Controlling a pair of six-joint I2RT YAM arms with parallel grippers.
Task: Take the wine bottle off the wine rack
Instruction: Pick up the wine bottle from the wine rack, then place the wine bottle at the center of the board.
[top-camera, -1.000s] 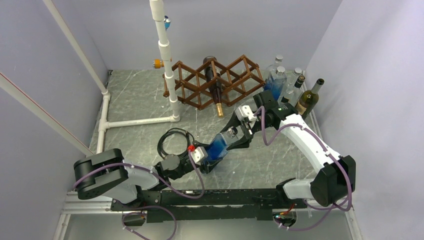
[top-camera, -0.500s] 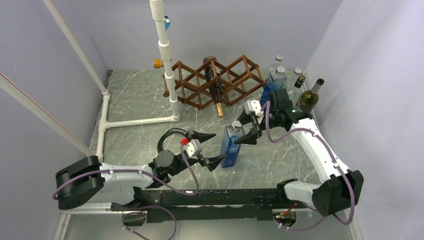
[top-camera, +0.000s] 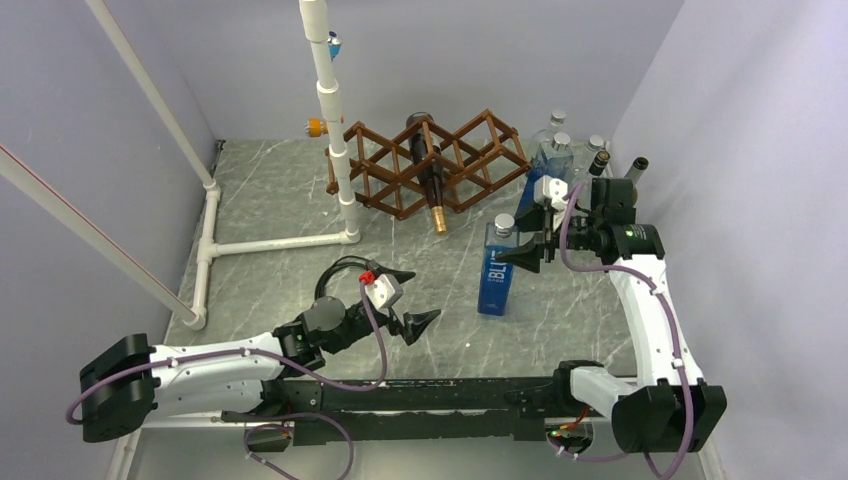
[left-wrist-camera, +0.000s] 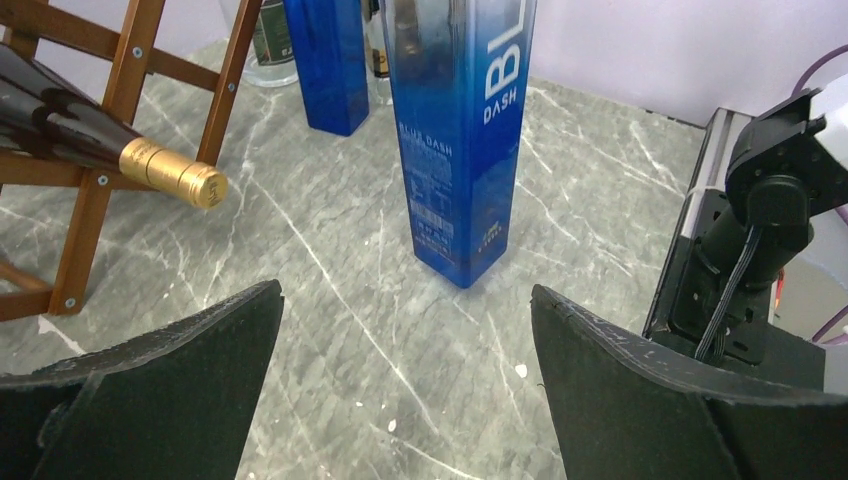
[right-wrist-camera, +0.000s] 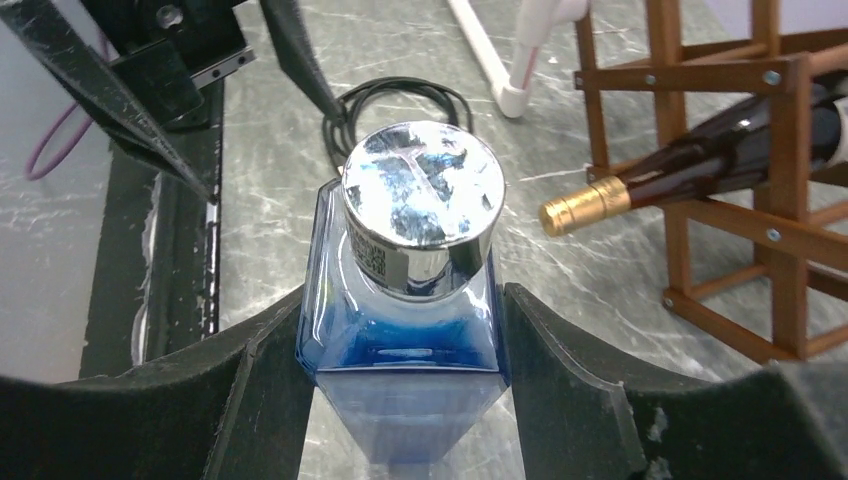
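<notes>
Next, my right gripper carries the blue bottle outward to the tabletop by the clustered bottles, clear of the wine bottle's neck, and releases it.
The dark brown wine rack (top-camera: 470, 165) stands at the back of the table. A dark wine bottle (top-camera: 428, 180) with a gold foil top lies in one of its cells, neck pointing toward me; it also shows in the right wrist view (right-wrist-camera: 690, 165) and the left wrist view (left-wrist-camera: 170, 172). A blue square bottle (top-camera: 497, 270) with a silver cap is held upright just above the table right of centre. My right gripper (top-camera: 515, 238) is shut on its shoulder, just under the cap (right-wrist-camera: 420, 200). My left gripper (top-camera: 425, 294) hangs open and empty, left of the blue bottle (left-wrist-camera: 465, 130) and apart from it.
Several more bottles (top-camera: 575, 160) cluster at the back right corner, one of them blue (left-wrist-camera: 325, 60). A white PVC pipe frame (top-camera: 335, 130) stands left of the rack. A black cable coil (top-camera: 340, 280) lies near my left arm.
My left gripper opened, let go of the blue bottle and drew back to the left. My right gripper carried the bottle to the right and stood it upright.
</notes>
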